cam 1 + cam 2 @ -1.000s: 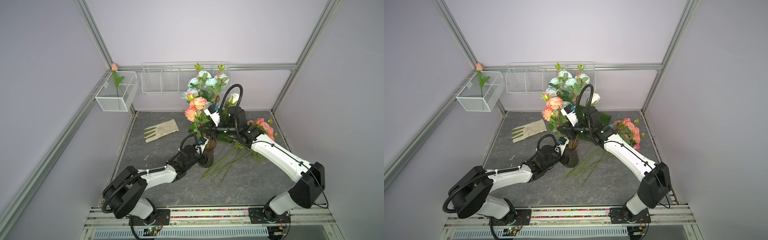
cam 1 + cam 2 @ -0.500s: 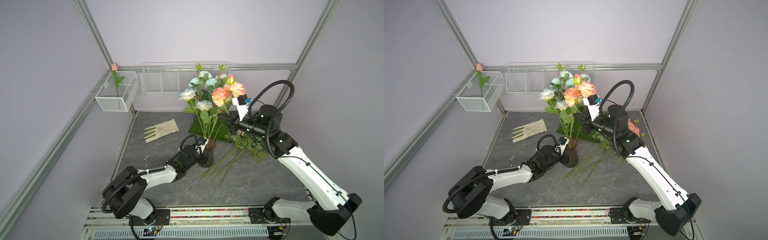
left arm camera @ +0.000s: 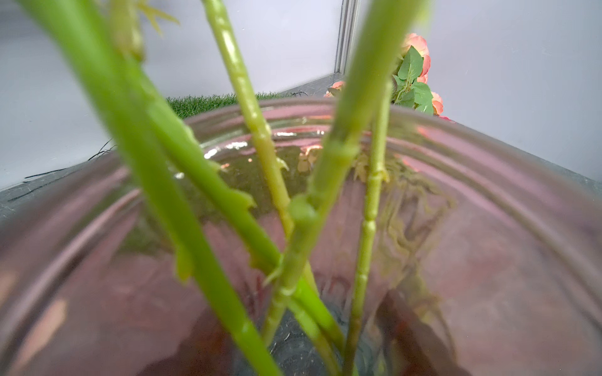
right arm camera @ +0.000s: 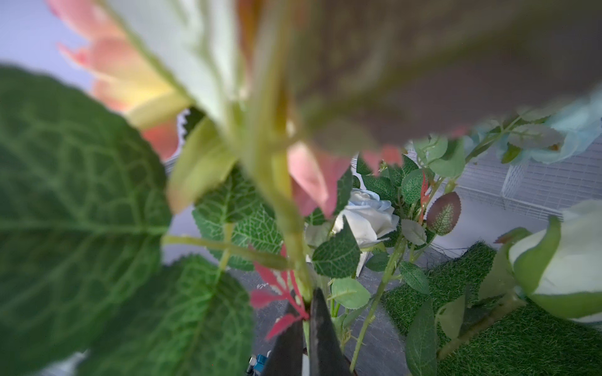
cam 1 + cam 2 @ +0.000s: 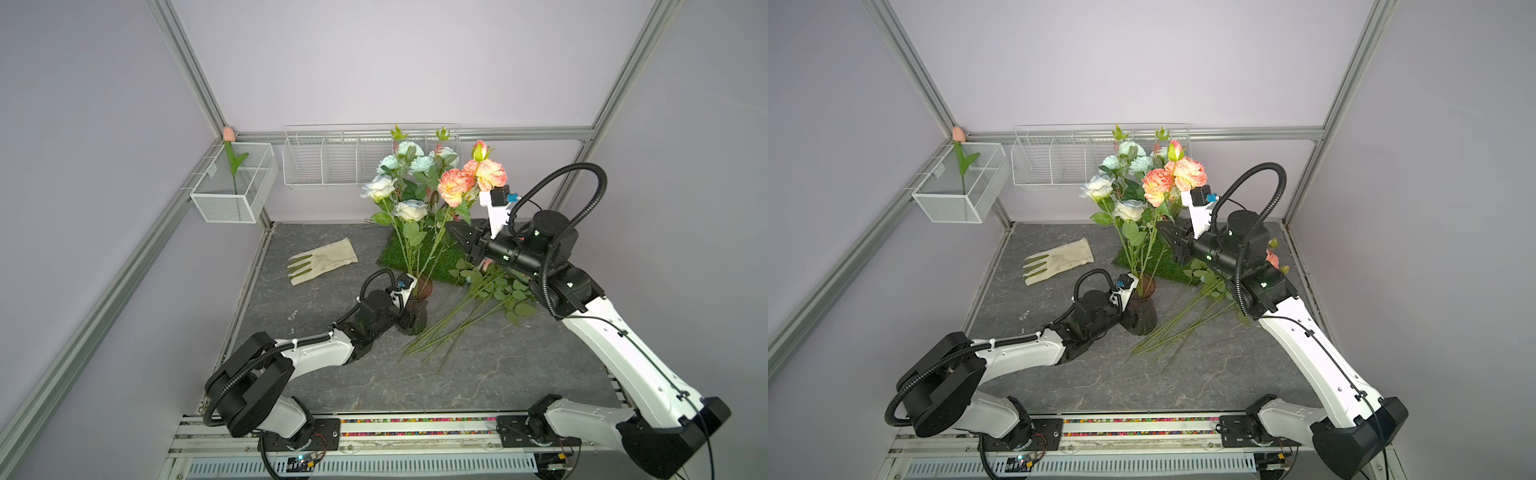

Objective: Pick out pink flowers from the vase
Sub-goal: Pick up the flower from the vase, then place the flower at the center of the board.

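I will move my right gripper away from the vase, down onto the fanned stems by the other pink flowers, and release the green stem.
In both top views my right gripper (image 5: 455, 232) (image 5: 1167, 233) hangs above the table, shut on the green stem of a spray of pink flowers (image 5: 473, 183) (image 5: 1173, 178). That spray stands beside the white and pale blue roses (image 5: 409, 210). In the right wrist view the gripper (image 4: 308, 306) pinches the stem under blurred pink petals (image 4: 312, 182). My left gripper (image 5: 405, 316) is shut on the lower part of the dark ribbed vase (image 5: 417, 320) (image 5: 1140, 316). Several green stems (image 3: 368, 228) stand inside the vase's rim (image 3: 456, 136). Whether the held stem's lower end is out of the vase I cannot tell.
More pink flowers (image 5: 1271, 258) (image 3: 420, 55) lie at the right, their long stems (image 5: 449, 328) fanned over the slate floor. A pale glove (image 5: 322, 262) lies left of a green grass mat (image 5: 442, 270). A mesh basket (image 5: 232, 195) and a wire rack (image 5: 332, 162) hang at the back.
My right arm has lifted the pink spray up from the bouquet's left side and carried it right. The left gripper and the vase have stayed put.
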You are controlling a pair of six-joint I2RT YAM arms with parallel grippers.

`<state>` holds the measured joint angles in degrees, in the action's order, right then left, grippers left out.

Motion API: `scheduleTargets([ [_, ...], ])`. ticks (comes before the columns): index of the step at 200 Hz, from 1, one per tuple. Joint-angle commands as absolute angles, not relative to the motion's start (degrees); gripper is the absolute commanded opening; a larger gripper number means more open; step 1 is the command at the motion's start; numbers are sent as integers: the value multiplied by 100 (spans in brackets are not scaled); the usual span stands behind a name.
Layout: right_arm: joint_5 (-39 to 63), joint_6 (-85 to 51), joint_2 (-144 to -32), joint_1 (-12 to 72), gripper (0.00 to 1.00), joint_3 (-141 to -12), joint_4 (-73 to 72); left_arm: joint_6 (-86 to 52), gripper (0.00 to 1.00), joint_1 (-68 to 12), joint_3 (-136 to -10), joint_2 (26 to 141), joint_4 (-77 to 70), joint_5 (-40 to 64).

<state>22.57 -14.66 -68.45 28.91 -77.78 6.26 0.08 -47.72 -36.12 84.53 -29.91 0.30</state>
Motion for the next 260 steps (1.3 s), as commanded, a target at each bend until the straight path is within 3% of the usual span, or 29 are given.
scheduleTargets([
  [1, 2532, -1880, -6348, 2571, 6, -8022, 920, 87, 0, -4737, -3392, 8594, -1775, -177],
  [53, 2537, -2767, -5631, 1278, 6, -8238, 2527, 97, 0, -4735, -3419, 8648, -1748, -158],
  [85, 2018, -3273, -5624, 691, 6, -7971, 3385, 88, 0, -4737, -3411, 8636, -1767, -165],
  [126, 2389, -4265, -5791, 97, 6, -6508, 2367, 144, 0, -4737, -3437, 8552, -1696, -159],
  [163, 2702, -4825, -6630, 0, 6, -5586, 1346, 123, 0, -4737, -3420, 8572, -1716, -161],
  [195, 2321, -5204, -7398, 4, 9, -5073, 400, 123, 0, -4737, -3428, 8606, -1758, -143],
  [208, 2190, -5215, -7705, 27, 15, -5072, 248, 126, 0, -4737, -3439, 8633, -1758, -131],
  [233, 1928, -5329, -7936, 140, 43, -5071, 187, 104, 0, -4737, -3438, 8618, -1725, -116],
  [260, 1339, -4953, -7614, 388, 53, -5086, 697, 105, 0, -4737, -3428, 8599, -1736, -180],
])
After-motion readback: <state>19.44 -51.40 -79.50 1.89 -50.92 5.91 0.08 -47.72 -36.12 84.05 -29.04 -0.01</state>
